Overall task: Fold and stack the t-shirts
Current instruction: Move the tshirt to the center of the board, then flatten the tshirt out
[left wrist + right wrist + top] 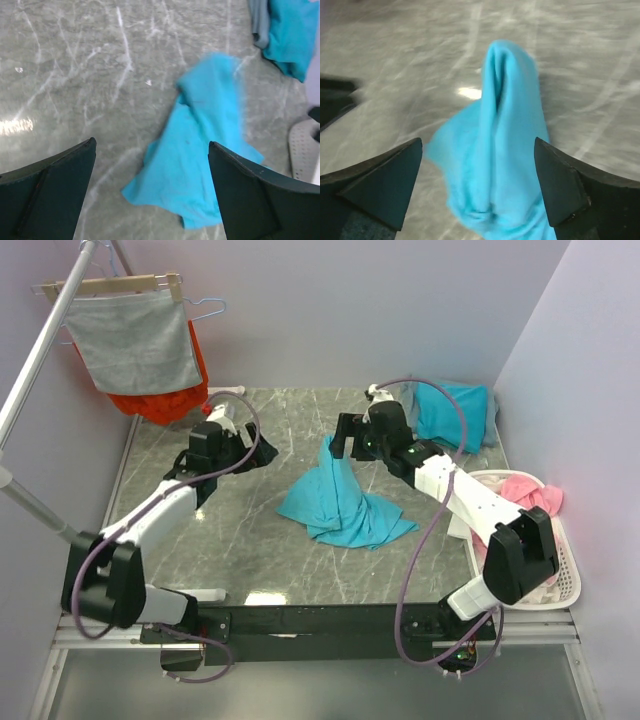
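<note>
The t-shirt's corner on this arm's side (pixel 287 508) (pixel 133 192) juts from the heap onto bare tabletop, so my left gripper moves down and back onto it next.
A crumpled turquoise t-shirt (pixel 345 502) lies mid-table, one part still standing up in a peak. My right gripper (pixel 338 440) hovers at that peak, jaws open wide. In the right wrist view the blurred t-shirt (pixel 507 125) rises between the fingers of the right gripper (pixel 478 141) and touches neither. My left gripper (pixel 262 452) hangs open to the left of the heap. In its wrist view the left gripper (pixel 151 142) looks down on the t-shirt (pixel 200 150) with nothing in it. A second turquoise t-shirt (pixel 455 410) lies at the back right, seen also at the top right of the left wrist view (pixel 292 30).
A white basket (pixel 565 580) with a pink cloth (pixel 525 490) stands at the right edge. A grey cloth (pixel 135 340) and an orange-red garment (pixel 165 400) hang from a rack at the back left. Walls close in the back and right.
</note>
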Robot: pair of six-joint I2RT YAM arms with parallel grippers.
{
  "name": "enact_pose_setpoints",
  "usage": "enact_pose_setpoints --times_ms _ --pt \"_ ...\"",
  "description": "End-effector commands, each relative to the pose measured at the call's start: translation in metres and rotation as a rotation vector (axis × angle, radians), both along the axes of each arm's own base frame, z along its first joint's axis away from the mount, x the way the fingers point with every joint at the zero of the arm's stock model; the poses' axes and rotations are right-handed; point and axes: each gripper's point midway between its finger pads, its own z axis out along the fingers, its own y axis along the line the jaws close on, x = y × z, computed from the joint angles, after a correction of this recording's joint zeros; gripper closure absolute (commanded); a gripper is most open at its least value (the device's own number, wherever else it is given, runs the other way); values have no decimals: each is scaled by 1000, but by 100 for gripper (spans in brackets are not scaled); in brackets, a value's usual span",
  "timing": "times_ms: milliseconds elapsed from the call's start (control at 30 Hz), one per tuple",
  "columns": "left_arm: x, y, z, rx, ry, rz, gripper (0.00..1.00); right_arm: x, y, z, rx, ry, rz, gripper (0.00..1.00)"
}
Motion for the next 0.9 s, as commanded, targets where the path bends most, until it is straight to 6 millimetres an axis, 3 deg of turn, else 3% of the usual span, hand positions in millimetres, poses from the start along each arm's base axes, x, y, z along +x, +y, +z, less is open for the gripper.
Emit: enact_pose_setpoints --times_ms 0,67,167,267,467,533,567,600,767,800,867 --pt "-28 -14 40 -51 -69 -8 1 13 -46 34 -53 -125 -259 0" --pt "-46 -26 34 -40 -40 -33 1 3 -58 24 -64 -88 -316 0" --pt "-64 -37 19 -41 4 -67 1 -16 -77 -9 -117 9 -382 0" --pt "-78 -58 -8 -37 84 -132 1 -27 -77 -31 -144 74 -353 0" --pt "-71 -66 -67 42 205 -125 1 -57 -72 -80 -142 198 -287 0" --pt "-60 -67 -71 70 198 -120 1 -61 -72 -84 -138 205 -276 0" --pt "-58 -68 -82 89 224 -117 0 -63 -71 -87 -143 211 -266 0" --pt "-49 -74 -76 76 191 -123 1 -63 -71 -91 -148 222 -263 0" --pt "-41 -84 -104 83 257 -146 0 -60 -69 -102 -183 250 -247 0" --pt "-41 -87 -105 79 260 -155 3 -59 -71 -108 -206 263 -252 0" --pt "-43 -91 -113 76 281 -176 23 -56 -72 -110 -221 268 -260 4"
